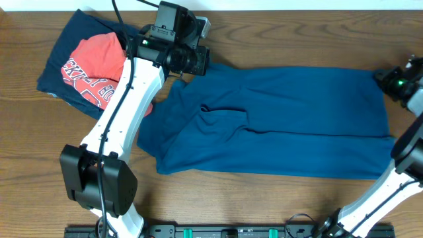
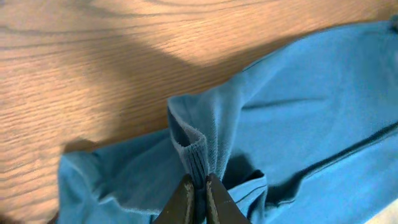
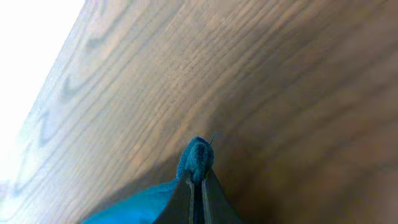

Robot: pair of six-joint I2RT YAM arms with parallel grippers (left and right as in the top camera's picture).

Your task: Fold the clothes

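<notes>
My left gripper pinches the fold and will next go back over the blue T-shirt toward its near edge [image 1: 190, 167] to release there, as the far part is still held up between my grippers and not yet laid down.
The blue T-shirt [image 1: 277, 122] lies spread across the middle of the table, partly folded lengthwise. My left gripper [image 1: 192, 66] is at its upper left corner, shut on a pinched fold of the blue T-shirt [image 2: 205, 149]; the gripper's fingertips [image 2: 199, 183] show in the left wrist view. My right gripper [image 1: 386, 79] is at the shirt's upper right corner. In the right wrist view the fingers [image 3: 198, 180] are shut on a bunched tip of the blue T-shirt [image 3: 198, 158]. The red tee [image 1: 92, 66] lies on the navy garment [image 1: 66, 46] at the far left.
The left arm's base [image 1: 99, 178] stands at the front left and its arm crosses over the red tee. The right arm [image 1: 403, 165] rises at the right edge. A black rail [image 1: 225, 231] runs along the front edge. Bare wood [image 1: 297, 39] lies behind the shirt.
</notes>
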